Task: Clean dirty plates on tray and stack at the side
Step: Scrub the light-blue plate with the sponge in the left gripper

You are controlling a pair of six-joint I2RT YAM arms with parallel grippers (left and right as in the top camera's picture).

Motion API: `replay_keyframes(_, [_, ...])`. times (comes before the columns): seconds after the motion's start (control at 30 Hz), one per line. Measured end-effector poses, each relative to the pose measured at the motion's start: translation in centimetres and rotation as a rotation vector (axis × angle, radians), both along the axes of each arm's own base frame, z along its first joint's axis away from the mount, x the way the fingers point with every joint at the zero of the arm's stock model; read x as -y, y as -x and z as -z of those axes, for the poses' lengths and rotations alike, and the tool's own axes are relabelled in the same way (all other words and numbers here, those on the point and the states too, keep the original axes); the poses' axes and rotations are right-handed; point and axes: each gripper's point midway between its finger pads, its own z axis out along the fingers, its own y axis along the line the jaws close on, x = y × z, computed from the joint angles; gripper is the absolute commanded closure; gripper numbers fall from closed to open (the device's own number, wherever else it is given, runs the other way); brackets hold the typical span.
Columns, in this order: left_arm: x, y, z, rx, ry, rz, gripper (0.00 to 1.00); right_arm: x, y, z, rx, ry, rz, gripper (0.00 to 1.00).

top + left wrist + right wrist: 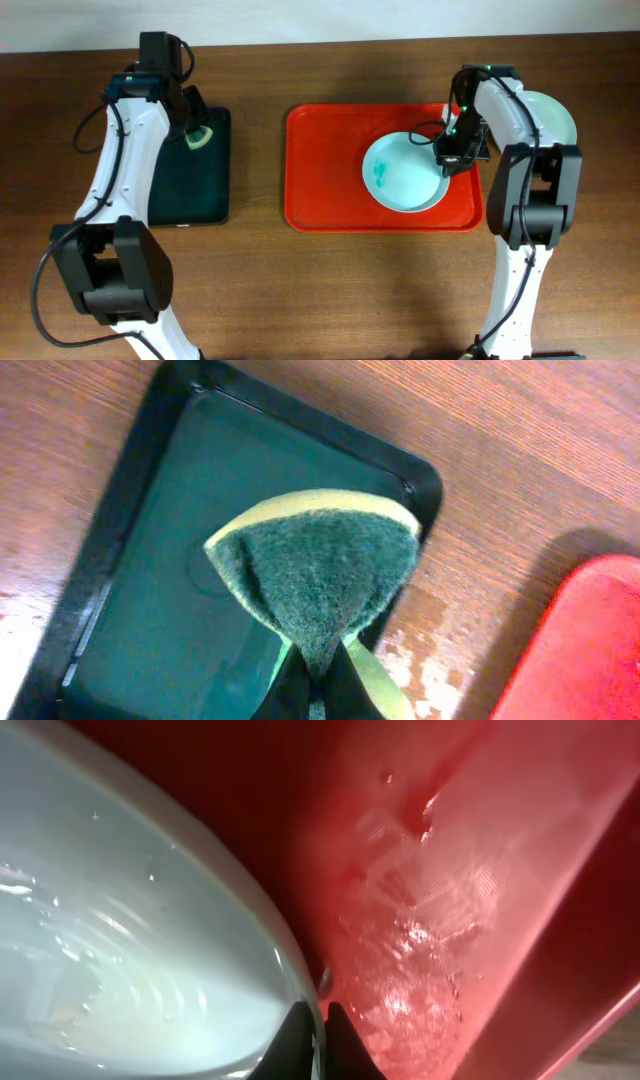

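Next I need to swing my left gripper toward the plate to wipe its teal smear, then return it down over the black tray (150, 610) to release the sponge (318, 565).
A pale-aqua plate (402, 178) with a small teal smear lies on the red tray (325, 175), toward its right side. My right gripper (452, 160) is shut on this plate's right rim; in the right wrist view the fingers (320, 1030) pinch the rim of the plate (120, 950) above the tray floor (450, 920). Another plate (553, 115) lies on the table right of the tray, partly hidden by the right arm. My left gripper (197, 135) is shut on a green and yellow sponge (318, 565) above the black tray (150, 630).
The black tray (190, 185) lies left of the red tray on the brown wooden table. A strip of bare wood separates the two trays. The red tray's corner (590, 650) shows at the right of the left wrist view.
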Motion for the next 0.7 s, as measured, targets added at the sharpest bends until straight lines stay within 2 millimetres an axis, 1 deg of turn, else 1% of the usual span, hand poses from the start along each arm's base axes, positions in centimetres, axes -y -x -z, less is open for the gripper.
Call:
replay_keyframes(0.03, [0.9, 0.0, 0.0, 0.000, 0.025, 0.031, 1.00, -0.5, -1.4, -0.1, 0.062, -0.025, 0.011, 0.96])
replay_keyframes(0.07, [1.9, -0.1, 0.0, 0.002, 0.043, 0.064, 1.00, -0.9, -2.1, -0.1, 0.088, -0.046, 0.014, 0.96])
replay_keyframes(0.1, [3.7, -0.3, -0.1, 0.014, 0.070, 0.128, 1.00, -1.9, -3.8, -0.1, 0.162, -0.075, 0.008, 0.96])
replay_keyframes(0.17, [7.4, -0.1, -0.1, 0.015, 0.103, 0.230, 1.00, -4.5, -5.7, -0.2, 0.241, -0.091, -0.044, 0.96])
replay_keyframes(0.2, [8.7, 0.1, 0.0, 0.013, 0.108, 0.264, 1.00, -5.8, -6.1, -0.2, 0.263, -0.096, -0.069, 0.96])
replay_keyframes(0.27, [11.8, 0.3, 0.8, -0.001, 0.115, 0.334, 1.00, -10.0, -6.4, -0.3, 0.300, -0.117, -0.151, 0.96])
replay_keyframes(0.3, [13.2, 0.3, 1.5, -0.008, 0.117, 0.363, 1.00, -11.3, -6.2, -0.3, 0.303, -0.123, -0.177, 0.96])
replay_keyframes(0.33, [14.0, 0.3, 2.3, -0.018, 0.117, 0.378, 1.00, -12.4, -6.1, -0.3, 0.305, -0.129, -0.174, 0.96])
replay_keyframes(0.37, [16.1, 0.4, 4.4, -0.050, 0.125, 0.400, 1.00, -13.3, -6.1, -0.4, 0.304, -0.132, -0.139, 0.96])
replay_keyframes(0.4, [17.0, 0.6, 5.4, -0.064, 0.129, 0.406, 1.00, -13.5, -6.1, -0.4, 0.301, -0.140, -0.112, 0.96])
replay_keyframes(0.47, [19.1, 0.2, 7.0, -0.061, 0.146, 0.425, 1.00, -13.9, -6.1, -0.4, 0.294, -0.164, -0.083, 0.96])
replay_keyframes(0.53, [21.8, 0.4, 8.7, -0.067, 0.175, 0.456, 1.00, -14.1, -6.1, -0.4, 0.288, -0.177, -0.064, 0.96])
replay_keyframes(0.57, [22.7, 0.5, 9.2, -0.068, 0.188, 0.460, 1.00, -14.2, -6.1, -0.4, 0.288, -0.178, -0.061, 0.96])
replay_keyframes(0.63, [25.1, 0.1, 10.0, -0.037, 0.218, 0.477, 1.00, -14.3, -6.0, -0.4, 0.287, -0.180, -0.062, 0.96])
replay_keyframes(0.7, [26.8, 0.2, 10.9, -0.028, 0.240, 0.499, 1.00, -14.5, -6.0, -0.4, 0.287, -0.181, -0.064, 0.96])
